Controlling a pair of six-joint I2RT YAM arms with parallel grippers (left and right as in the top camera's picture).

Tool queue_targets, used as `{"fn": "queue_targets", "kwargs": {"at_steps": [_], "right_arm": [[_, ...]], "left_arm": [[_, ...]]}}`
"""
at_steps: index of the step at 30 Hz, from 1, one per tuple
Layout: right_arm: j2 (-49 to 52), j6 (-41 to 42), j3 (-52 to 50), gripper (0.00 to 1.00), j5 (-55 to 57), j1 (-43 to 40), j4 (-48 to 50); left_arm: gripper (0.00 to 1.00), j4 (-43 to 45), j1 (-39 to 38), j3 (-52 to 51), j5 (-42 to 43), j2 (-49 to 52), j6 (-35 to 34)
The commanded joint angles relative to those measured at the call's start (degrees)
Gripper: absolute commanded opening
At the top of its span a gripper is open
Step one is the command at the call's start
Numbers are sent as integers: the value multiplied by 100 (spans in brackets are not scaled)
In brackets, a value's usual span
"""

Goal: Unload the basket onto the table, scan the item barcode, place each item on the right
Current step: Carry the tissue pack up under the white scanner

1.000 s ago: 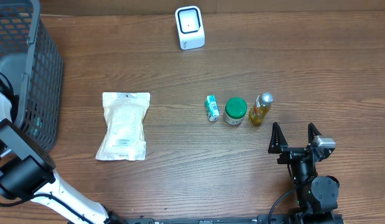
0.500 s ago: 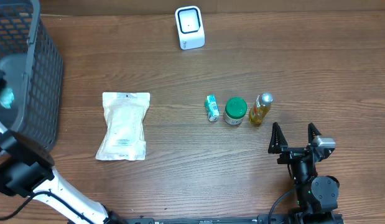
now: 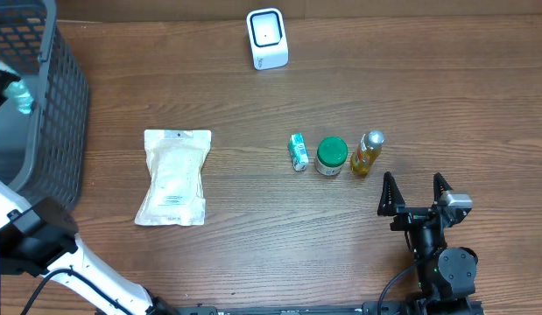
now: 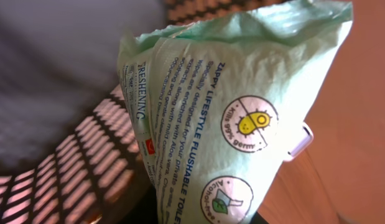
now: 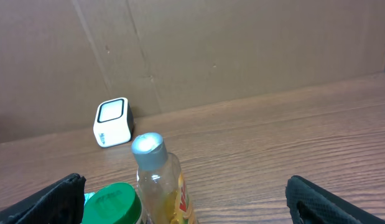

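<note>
The pack (image 3: 19,96) goes toward the right in the overhead view and down next. My left gripper releases it on the clear tabletop space between pouch and green box.
A mint-green pack of flushable wipes (image 4: 242,118) fills the left wrist view, pinched at its lower end by my left gripper (image 3: 1,83). From overhead the pack (image 3: 19,96) shows as a small green patch over the dark mesh basket (image 3: 56,131) at the far left. The white barcode scanner (image 3: 267,38) stands at the back centre of the table, far from the pack. My right gripper (image 3: 415,194) rests open at the front right, with nothing between its fingers, just in front of the yellow bottle (image 5: 158,180).
A white pouch (image 3: 172,177) lies flat left of centre. A small green box (image 3: 298,151), a green-lidded jar (image 3: 331,156) and the yellow bottle (image 3: 367,153) stand in a row right of centre. The scanner (image 5: 111,121) shows beyond them.
My left gripper has tightened on the wipes pack and carried it up from inside the basket toward the far side. The right arm has not moved.
</note>
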Motion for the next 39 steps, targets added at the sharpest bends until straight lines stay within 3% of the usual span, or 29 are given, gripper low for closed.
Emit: {"fn": "queue_targets", "kwargs": {"at_steps": [1, 10, 18, 29, 39], "right_arm": [[-57, -28, -61, 100, -11, -11, 28], [-57, -28, -61, 100, -11, -11, 26], [-57, -28, -61, 100, -11, -11, 28], [-57, -28, -61, 100, -11, -11, 28], [-57, -28, -61, 100, -11, -11, 26]], "left_arm": [[4, -2, -343, 155, 774, -170, 695], [4, -2, -1676, 133, 514, -380, 929], [4, -2, -3355, 133, -485, -382, 892], [4, -2, -5296, -334, -2417, -382, 151], [4, 162, -6013, -2194, -3423, -380, -894]]}}
